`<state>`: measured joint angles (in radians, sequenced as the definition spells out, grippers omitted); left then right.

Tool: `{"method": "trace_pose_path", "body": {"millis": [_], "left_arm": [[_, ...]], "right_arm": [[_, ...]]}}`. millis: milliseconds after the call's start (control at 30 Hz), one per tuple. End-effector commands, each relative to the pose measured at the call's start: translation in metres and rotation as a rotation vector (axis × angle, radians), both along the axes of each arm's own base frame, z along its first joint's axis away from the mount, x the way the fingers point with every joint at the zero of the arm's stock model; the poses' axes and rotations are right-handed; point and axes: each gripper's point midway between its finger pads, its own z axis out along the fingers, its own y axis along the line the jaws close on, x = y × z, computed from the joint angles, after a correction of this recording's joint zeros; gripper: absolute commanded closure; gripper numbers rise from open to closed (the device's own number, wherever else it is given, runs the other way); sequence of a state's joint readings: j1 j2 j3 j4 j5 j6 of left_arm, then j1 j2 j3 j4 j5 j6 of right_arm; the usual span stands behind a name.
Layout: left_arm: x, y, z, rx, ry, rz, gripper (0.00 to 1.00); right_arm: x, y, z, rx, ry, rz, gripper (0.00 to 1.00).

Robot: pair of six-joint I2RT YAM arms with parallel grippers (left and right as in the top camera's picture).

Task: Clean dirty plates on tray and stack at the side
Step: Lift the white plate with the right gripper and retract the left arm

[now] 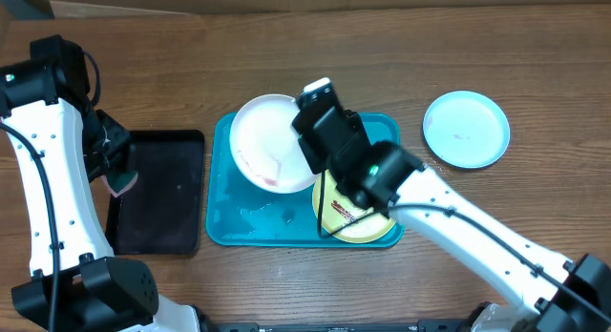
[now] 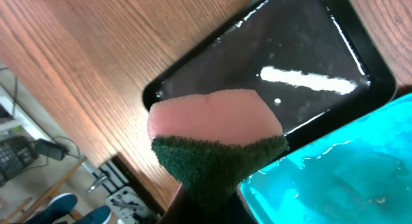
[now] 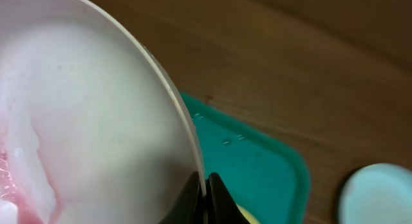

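Next, I move my right gripper across and down to release on the light blue plate (image 1: 466, 129) (image 3: 380, 197), as that lies below it and to its right in the overhead view.
My right gripper (image 1: 307, 149) is shut on the rim of the white plate (image 1: 265, 141) and holds it tilted over the turquoise tray (image 1: 224, 203); a red smear shows at its lower part. In the right wrist view the jaws (image 3: 206, 192) pinch the white plate's rim (image 3: 96, 121). The yellow-green plate (image 1: 368, 225) lies in the tray's right part, smeared, partly under my arm. The light blue plate (image 1: 466, 129) lies on the table to the right. My left gripper (image 1: 113, 170) is shut on a pink and green sponge (image 2: 215, 143) above the black tray.
A smaller black tray (image 1: 158, 189) with a wet sheen lies left of the turquoise tray; it also shows in the left wrist view (image 2: 283, 63). Water pools on the turquoise tray's floor (image 1: 258, 217). Bare wooden table lies at the back.
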<state>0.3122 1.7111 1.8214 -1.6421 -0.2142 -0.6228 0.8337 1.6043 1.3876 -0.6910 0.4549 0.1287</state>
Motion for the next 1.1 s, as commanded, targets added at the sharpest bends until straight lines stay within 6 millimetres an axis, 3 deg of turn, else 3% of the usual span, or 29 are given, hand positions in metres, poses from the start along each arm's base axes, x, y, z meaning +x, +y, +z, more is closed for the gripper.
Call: {"method": "trace_pose_path", "body": {"millis": [0, 133, 300, 467, 567, 700, 833, 933, 1067], "left_arm": [[0.002, -0.005, -0.008, -0.037, -0.001, 0.013, 0.96], [0.003, -0.006, -0.009, -0.042, -0.002, 0.013, 0.96], [0.003, -0.006, -0.009, -0.043, -0.001, 0.010, 0.96], [0.003, -0.006, -0.009, -0.043, -0.001, 0.010, 0.96], [0.003, -0.006, -0.009, -0.042, -0.001, 0.010, 0.96], [0.002, -0.006, -0.009, -0.043, 0.000, 0.010, 0.96], [0.003, -0.007, -0.009, -0.050, -0.002, 0.009, 0.96], [0.003, -0.007, -0.009, -0.052, -0.003, 0.009, 0.96], [0.003, -0.007, -0.009, -0.052, -0.002, 0.006, 0.96]], "right_arm": [[0.011, -0.032, 0.055, -0.332, -0.293, -0.087, 0.96], [0.007, -0.033, 0.091, -0.556, -0.451, -0.103, 0.96], [-0.002, -0.021, 0.130, -0.748, -0.569, -0.079, 0.96], [-0.015, -0.002, 0.153, -0.924, -0.619, 0.020, 0.96], [-0.022, 0.008, 0.162, -0.931, -0.648, 0.035, 0.96], [-0.027, 0.014, 0.163, -0.915, -0.659, 0.045, 0.96], [-0.023, 0.009, 0.163, -0.778, -0.669, -0.037, 0.96], [-0.011, -0.007, 0.156, -0.641, -0.655, -0.146, 0.96], [0.013, -0.049, 0.130, -0.424, -0.592, -0.356, 0.96]]}}
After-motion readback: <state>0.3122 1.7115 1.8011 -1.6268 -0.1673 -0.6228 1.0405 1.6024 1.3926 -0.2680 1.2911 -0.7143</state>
